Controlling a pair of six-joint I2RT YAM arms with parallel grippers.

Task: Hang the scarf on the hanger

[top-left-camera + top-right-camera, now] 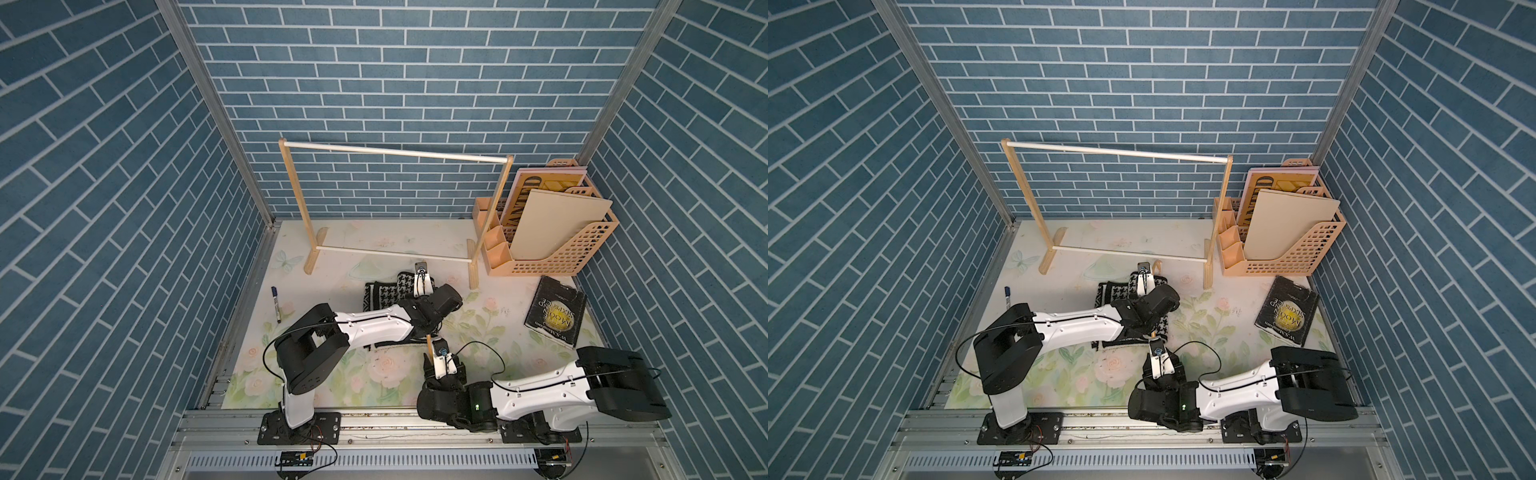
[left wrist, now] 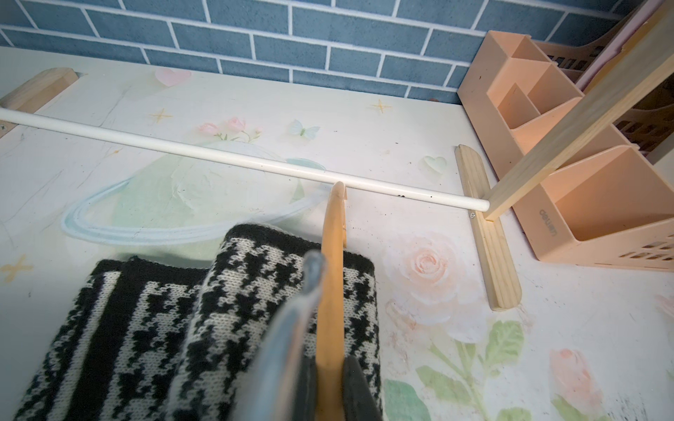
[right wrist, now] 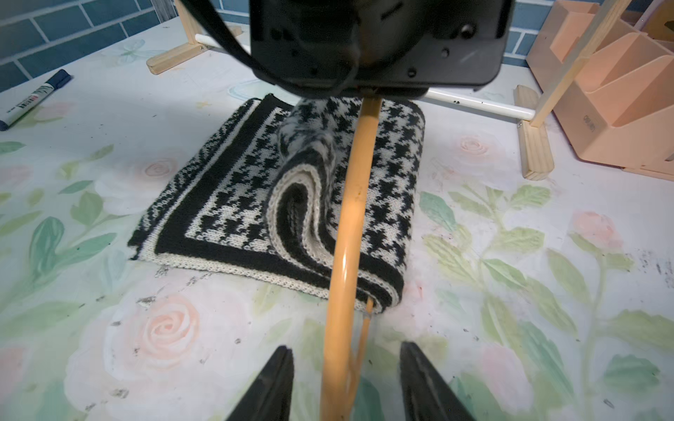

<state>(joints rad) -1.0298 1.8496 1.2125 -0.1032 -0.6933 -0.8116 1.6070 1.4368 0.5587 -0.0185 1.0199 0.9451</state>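
Observation:
The hanger's near end (image 1: 429,345) (image 3: 338,371) is just below my right gripper, between its open fingers. My right gripper should next lower its fingers around the wood of the hanger and close there.
The houndstooth scarf (image 1: 380,295) (image 1: 1113,293) lies folded on the floral table, one fold standing up beside the hanger (image 3: 350,226). The orange hanger stands on edge over the scarf (image 3: 237,193); its thin bottom bar runs into the scarf's near edge. My left gripper (image 2: 330,386) is shut on the hanger's shoulder (image 2: 332,277), above the scarf (image 2: 146,328). My right gripper (image 3: 346,379) is open at the hanger's near end, its jaws on either side of the wood and apart from it. In the top views the arms hide most of the hanger (image 1: 428,347).
A wooden rack with white rails (image 1: 395,151) stands behind the scarf, its lower rail (image 2: 219,156) close to the hanger's far tip. A peach file organizer (image 1: 552,249) is at the back right, a dark book (image 1: 555,311) lies right, a marker (image 1: 275,303) left.

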